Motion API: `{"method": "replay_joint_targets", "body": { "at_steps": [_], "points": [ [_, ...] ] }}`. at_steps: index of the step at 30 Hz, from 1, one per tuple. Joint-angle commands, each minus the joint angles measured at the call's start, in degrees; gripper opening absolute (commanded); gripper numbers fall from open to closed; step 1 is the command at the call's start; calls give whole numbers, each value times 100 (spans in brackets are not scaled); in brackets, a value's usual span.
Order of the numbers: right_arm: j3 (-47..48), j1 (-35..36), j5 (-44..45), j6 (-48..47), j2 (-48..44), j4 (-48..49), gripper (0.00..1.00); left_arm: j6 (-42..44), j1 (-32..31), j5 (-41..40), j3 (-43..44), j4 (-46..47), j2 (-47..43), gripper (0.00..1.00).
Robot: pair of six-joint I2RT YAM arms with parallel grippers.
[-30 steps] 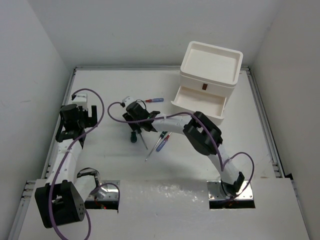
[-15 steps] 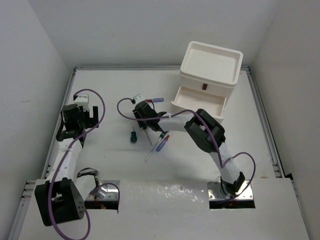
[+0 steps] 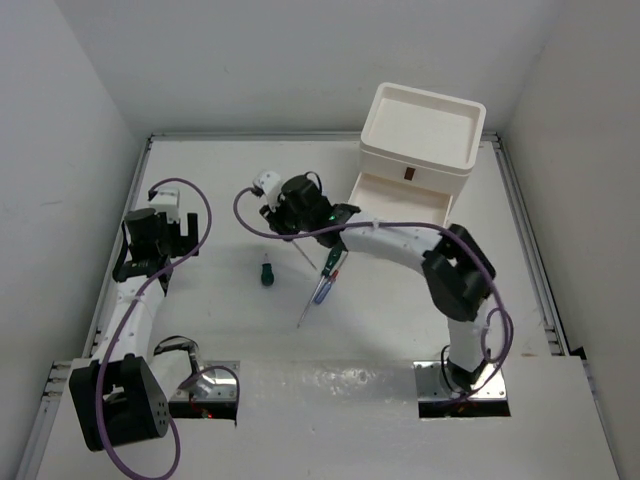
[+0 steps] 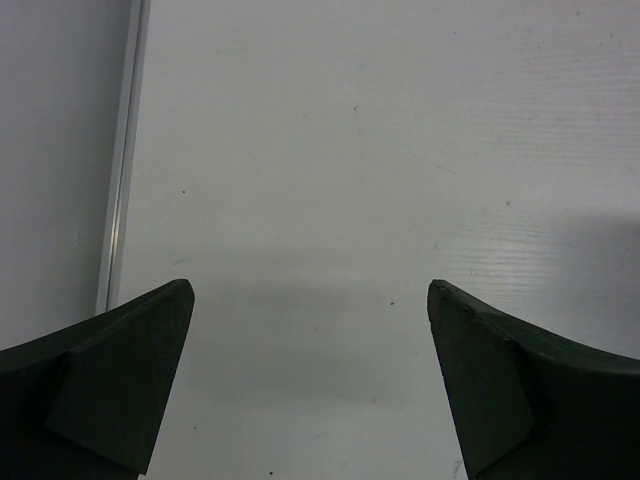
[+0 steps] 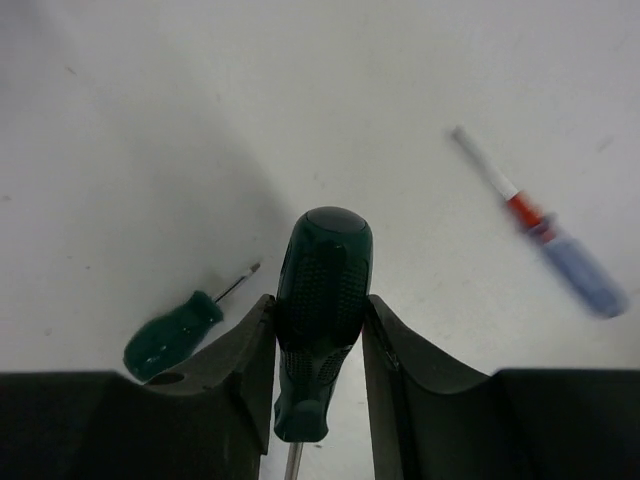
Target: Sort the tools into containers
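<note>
The lower drawer (image 3: pixel 400 205) stands open and has room inside. My right gripper needs to carry the screwdriver toward the white stack next, over that drawer.
My right gripper (image 3: pixel 293 220) is shut on a long dark-green-handled screwdriver (image 5: pixel 322 290), its handle squeezed between both fingers (image 5: pixel 240 360). The thin shaft (image 3: pixel 308 256) slants down to the right under the gripper, above the table. A stubby green screwdriver (image 3: pixel 266 272) lies left of it and also shows in the right wrist view (image 5: pixel 175 335). Another green-handled long screwdriver (image 3: pixel 333 260) and a blue-and-red one (image 3: pixel 322 290) lie together mid-table. A further blue-and-red screwdriver (image 5: pixel 560 250) lies beneath the gripper. The white drawer stack (image 3: pixel 420 135) stands back right, its lower drawer (image 3: pixel 400 205) pulled open. My left gripper (image 3: pixel 160 235) is open and empty.
The stack's rimmed top tray (image 3: pixel 470 115) holds nothing I can see. Raised white walls and a rail (image 4: pixel 122 160) bound the table on the left, back and right. The left wrist view shows only bare white table (image 4: pixel 320 200) between its fingers.
My right gripper has lifted the long green screwdriver off the table and moved back and to the right, toward the open drawer. The left arm has barely moved.
</note>
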Motion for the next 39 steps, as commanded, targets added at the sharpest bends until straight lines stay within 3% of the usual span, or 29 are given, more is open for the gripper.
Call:
{"method": "replay_joint_targets", "body": {
  "at_steps": [1,7,15,22,27,30,31,32,35,39],
  "points": [
    [534,-43,-129,-1645,-1239,-415,0,36,41,157,-18,145,24,100],
    [166,-745,118,-2920,-2233,-1321,0,62,32,236,-27,145,-37,100],
    [-950,-1475,680,-4765,-2683,-1339,0,71,41,306,-27,127,-11,100],
    [-1470,-1678,882,-5128,-2691,-1173,0,89,32,297,-9,92,42,100],
    [-1348,-1757,997,-5145,-2560,-1216,0,98,41,385,17,48,42,100],
    [-1049,-1757,1330,-4970,-2350,-1531,22,115,41,385,17,22,42,100],
    [-961,-1748,1383,-4891,-2305,-1620,34,115,41,385,17,22,42,100],
    [-838,-1757,1427,-4725,-2261,-1681,57,115,41,385,17,22,33,100],
    [-741,-1757,1568,-4452,-2313,-1779,71,124,32,412,17,22,42,100],
    [-661,-1748,1718,-3706,-2620,-1683,78,133,32,464,17,22,95,100]
  ]
}}
